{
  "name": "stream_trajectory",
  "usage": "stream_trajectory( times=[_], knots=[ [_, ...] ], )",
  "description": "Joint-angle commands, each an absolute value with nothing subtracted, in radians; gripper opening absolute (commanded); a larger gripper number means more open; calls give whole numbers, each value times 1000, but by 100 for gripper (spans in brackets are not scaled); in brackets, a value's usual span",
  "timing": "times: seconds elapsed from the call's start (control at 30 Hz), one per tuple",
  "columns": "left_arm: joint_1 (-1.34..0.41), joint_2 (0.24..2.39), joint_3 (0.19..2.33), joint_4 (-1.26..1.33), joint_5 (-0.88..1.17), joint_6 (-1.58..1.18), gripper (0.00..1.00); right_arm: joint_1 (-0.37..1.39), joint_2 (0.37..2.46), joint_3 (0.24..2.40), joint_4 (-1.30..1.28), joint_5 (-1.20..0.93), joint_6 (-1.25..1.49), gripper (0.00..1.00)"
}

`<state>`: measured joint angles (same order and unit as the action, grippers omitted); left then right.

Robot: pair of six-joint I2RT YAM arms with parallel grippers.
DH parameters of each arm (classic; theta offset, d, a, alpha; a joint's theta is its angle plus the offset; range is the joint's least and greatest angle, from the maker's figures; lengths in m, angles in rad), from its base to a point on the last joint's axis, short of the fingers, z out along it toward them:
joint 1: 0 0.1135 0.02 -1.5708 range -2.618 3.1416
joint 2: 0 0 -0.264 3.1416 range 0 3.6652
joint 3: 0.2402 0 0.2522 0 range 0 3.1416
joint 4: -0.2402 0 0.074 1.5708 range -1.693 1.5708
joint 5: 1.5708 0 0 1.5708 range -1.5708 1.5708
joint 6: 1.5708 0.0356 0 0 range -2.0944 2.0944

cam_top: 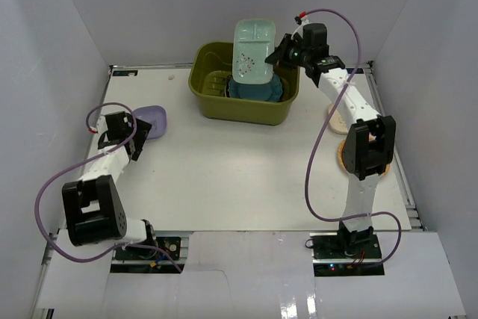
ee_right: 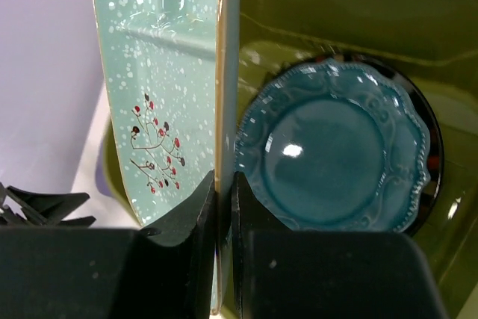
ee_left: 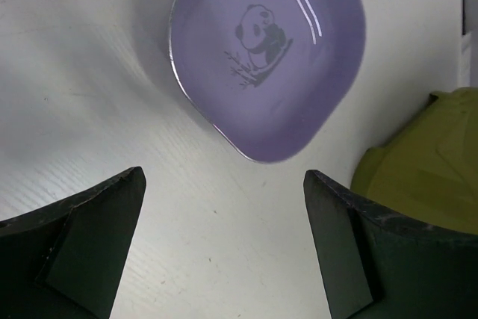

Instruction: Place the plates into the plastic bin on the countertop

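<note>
I will move my right gripper down into the olive-green bin next and release the mint plate (cam_top: 254, 53) onto the teal scalloped plate (cam_top: 261, 93), because that plate lies below my gripper.
My right gripper (cam_top: 284, 51) is shut on the rim of a mint rounded-square plate (cam_top: 254, 53) and holds it on edge above the olive-green plastic bin (cam_top: 243, 107). In the right wrist view the fingers (ee_right: 224, 192) pinch the mint plate (ee_right: 160, 87) over a teal scalloped plate (ee_right: 336, 155) that lies in the bin on a black-rimmed plate (ee_right: 435, 156). A lavender plate (cam_top: 151, 119) lies on the white countertop (cam_top: 239, 177) at the left. My left gripper (ee_left: 224, 207) is open just short of the lavender plate (ee_left: 269, 57).
A cream plate (cam_top: 336, 117) and an orange woven-look plate (cam_top: 342, 156) lie on the right side, partly hidden by the right arm. The bin's corner (ee_left: 426, 162) shows right of the left gripper. White walls enclose the table.
</note>
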<state>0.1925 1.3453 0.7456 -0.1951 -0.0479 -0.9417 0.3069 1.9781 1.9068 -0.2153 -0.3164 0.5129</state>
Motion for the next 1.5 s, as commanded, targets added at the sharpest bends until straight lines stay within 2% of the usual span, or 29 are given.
stream_trajectory(
  times=[0.0,0.23,0.3,0.37,0.4,0.6,0.63,0.7,0.73,0.77,0.87,0.9,1.0,1.1,1.13,1.2,1.23,1.3,1.33,1.4,1.47],
  knots=[
    [202,1397,759,-123,-63,-976,98,293,1983,2003,-144,-353,506,8],
    [207,1552,825,-89,-75,-986,94,282,2052,1980,-149,-367,491,8],
    [207,1597,834,-94,-80,-991,87,282,2069,1970,-149,-364,488,8],
    [207,1615,836,-89,-87,-997,84,282,2080,1956,-143,-364,486,8],
    [207,1629,835,-87,-87,-1000,77,282,2085,1951,-140,-365,489,8],
    [207,1657,844,-77,-121,-989,61,288,2118,1941,-144,-371,489,10],
    [207,1664,847,-78,-126,-979,51,291,2125,1939,-144,-370,489,12],
    [207,1666,853,-81,-129,-973,41,296,2131,1939,-147,-367,488,13],
    [207,1658,851,-81,-129,-971,25,301,2140,1939,-150,-367,486,15],
    [207,1652,851,-80,-123,-956,18,302,2143,1940,-155,-365,485,16],
    [207,1609,850,-84,-114,-930,0,307,2157,1948,-164,-364,483,21],
    [206,1591,850,-86,-109,-924,0,308,2160,1948,-166,-362,482,22],
    [207,1490,830,-77,-66,-916,0,313,2169,1941,-175,-356,476,29],
    [206,1328,793,-42,-17,-923,0,316,2168,1922,-179,-353,472,43],
    [204,1284,785,-26,-2,-925,0,319,2164,1921,-183,-347,469,53],
    [195,1174,799,-22,57,-927,0,321,2155,1919,-193,-344,462,59],
    [189,1149,813,-21,89,-922,0,322,2136,1913,-195,-339,462,67],
    [145,1118,880,-21,113,-911,0,322,2112,1910,-196,-328,460,76],
    [121,1109,909,-31,110,-899,0,322,2086,1911,-201,-321,457,85],
    [28,1120,1000,-37,88,-879,0,322,2033,1910,-207,-311,451,96],
    [-49,1189,1076,-52,60,-842,0,324,1994,1902,-209,-304,448,98]
  ],
)
